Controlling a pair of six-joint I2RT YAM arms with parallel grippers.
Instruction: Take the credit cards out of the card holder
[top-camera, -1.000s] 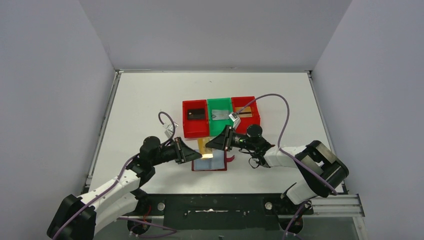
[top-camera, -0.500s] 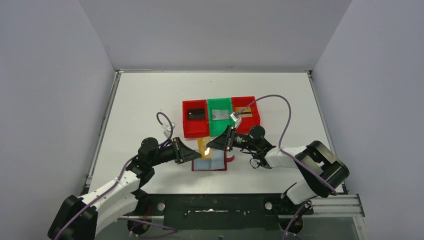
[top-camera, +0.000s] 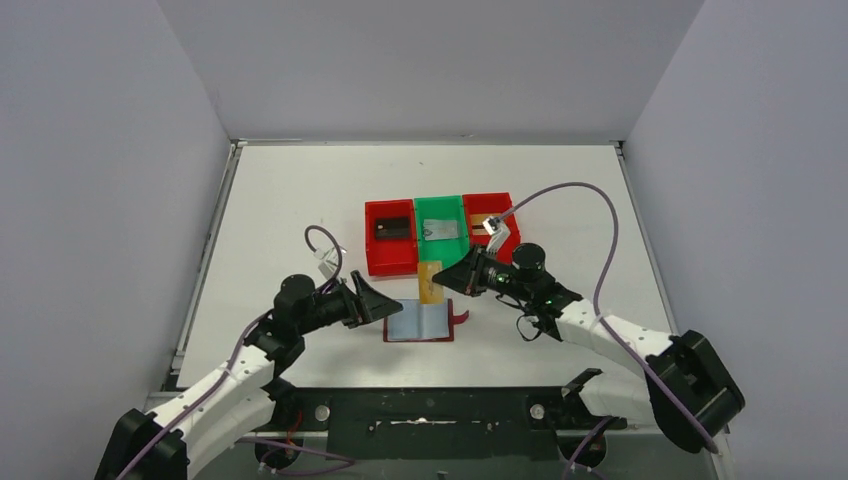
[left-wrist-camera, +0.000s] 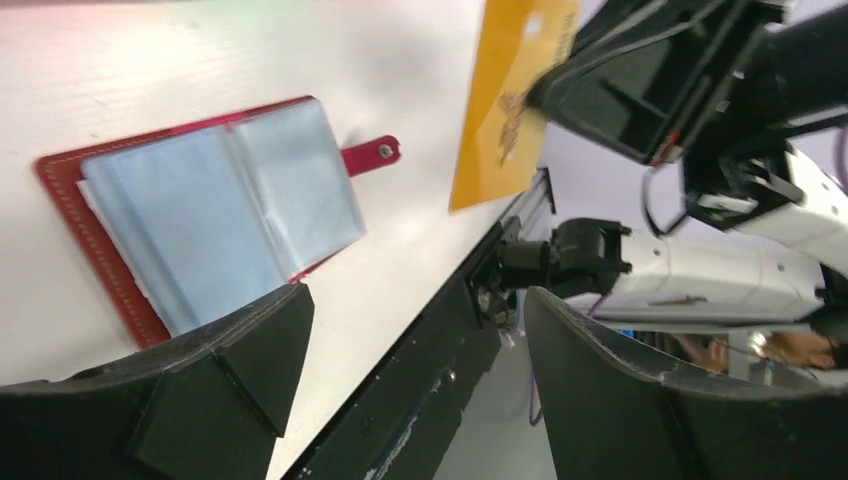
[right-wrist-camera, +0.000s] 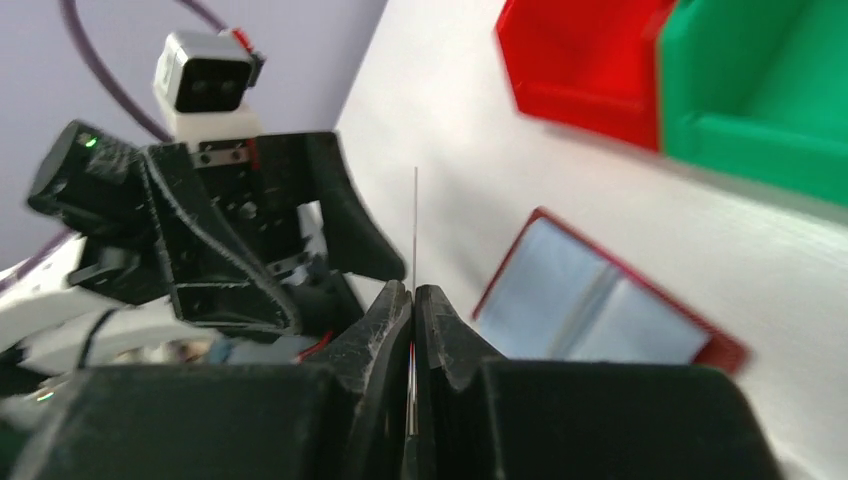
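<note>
The gold-yellow card (top-camera: 430, 282) hangs clear of the holder, so the right gripper will move outward over the red bin with the brownish card (top-camera: 481, 220), go down and let go.
The card holder (top-camera: 420, 322) lies open and flat on the table, dark red with pale blue-grey sleeves (left-wrist-camera: 200, 210) and its snap tab (left-wrist-camera: 375, 153) sticking out to one side. My right gripper (top-camera: 447, 283) is shut on a gold-yellow credit card (top-camera: 430, 282), which hangs in the air just behind the holder, clear of it. The right wrist view shows that card edge-on (right-wrist-camera: 415, 220) between the closed fingers (right-wrist-camera: 412, 295). My left gripper (top-camera: 385, 305) stands open at the holder's left edge with nothing between its fingers (left-wrist-camera: 412, 300).
Three bins stand in a row behind the holder. The left red bin (top-camera: 390, 262) holds a dark card (top-camera: 392, 228). The green bin (top-camera: 440, 203) holds a silvery card (top-camera: 439, 229). The right red bin (top-camera: 487, 199) holds a brownish card. The table's front edge is close by.
My right gripper has taken the gold card from the left gripper and carried it up and back. The left gripper has opened and let go at the holder's left edge.
</note>
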